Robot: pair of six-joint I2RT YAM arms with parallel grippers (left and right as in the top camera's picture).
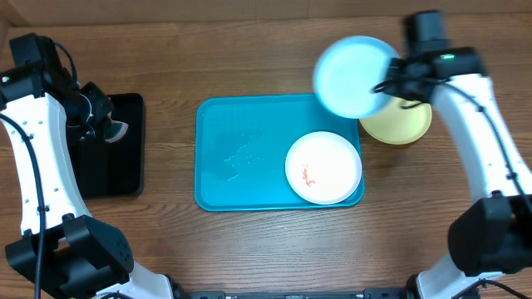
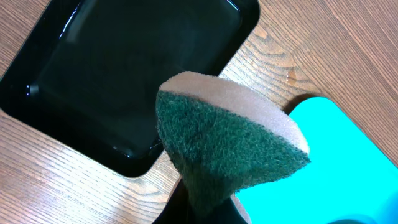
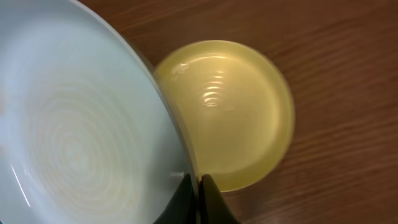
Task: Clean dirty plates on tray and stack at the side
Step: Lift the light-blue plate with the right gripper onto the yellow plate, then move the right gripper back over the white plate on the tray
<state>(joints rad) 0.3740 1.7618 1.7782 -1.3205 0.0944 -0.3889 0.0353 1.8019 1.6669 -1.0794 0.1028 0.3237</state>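
Observation:
I will next move my right gripper down and to the right in the overhead view and let go of the light blue plate's rim over the yellow-green plate point(image 1: 399, 123) point(image 3: 230, 106), because the yellow-green plate starts the stack.
My right gripper point(image 1: 392, 83) point(image 3: 199, 180) is shut on the rim of the light blue plate point(image 1: 353, 75) point(image 3: 74, 137), holding it in the air over the tray's back right corner. On the table just right of the tray lies the yellow-green plate point(image 1: 399, 123) point(image 3: 230, 106). A white plate point(image 1: 323, 167) with an orange-red smear lies in the turquoise tray point(image 1: 241, 158) point(image 2: 336, 162) at its right end. My left gripper point(image 1: 112, 129) point(image 2: 208, 208) is shut on a green-and-tan sponge point(image 2: 230, 146), above the black tray's right edge.
A black rectangular tray point(image 1: 112, 145) point(image 2: 124, 68) lies left of the turquoise one, with wet glints in it. Wet streaks show on the turquoise tray's left half. Bare wooden table point(image 1: 266, 249) lies in front.

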